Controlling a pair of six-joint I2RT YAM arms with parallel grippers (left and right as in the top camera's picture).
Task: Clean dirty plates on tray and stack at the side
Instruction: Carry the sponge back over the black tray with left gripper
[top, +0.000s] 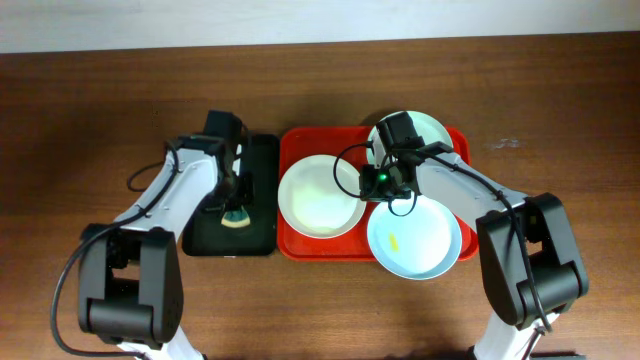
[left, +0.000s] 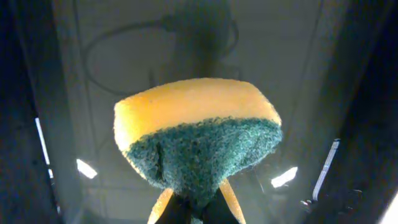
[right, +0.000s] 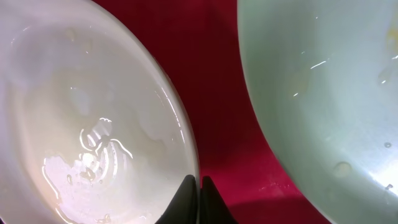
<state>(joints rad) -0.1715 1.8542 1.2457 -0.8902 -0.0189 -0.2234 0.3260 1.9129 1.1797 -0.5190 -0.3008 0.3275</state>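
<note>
My left gripper moves down next, edging to the left in the overhead view, and releases the sponge (left: 196, 134), because the black tray's bare bottom lies open below it.
The red tray (top: 290, 160) holds three plates: a white plate (top: 315, 200) on its left, a mint-blue plate (top: 435, 130) at the back right, and a mint-blue plate (top: 415, 240) with a yellow smear at the front right. My right gripper (top: 368, 182) is shut on the white plate's right rim; in the right wrist view its fingertips (right: 194, 182) pinch the rim of the white plate (right: 93, 124), with a mint-blue plate (right: 323, 93) to the right. My left gripper (top: 236, 205) is shut on a yellow and green sponge (left: 196, 134) above the black tray (top: 262, 160).
The black tray lies directly left of the red tray, touching or nearly touching it. The front mint-blue plate overhangs the red tray's front rim. Brown wooden table (top: 90, 110) surrounds both trays, and a pale wall runs along the back edge.
</note>
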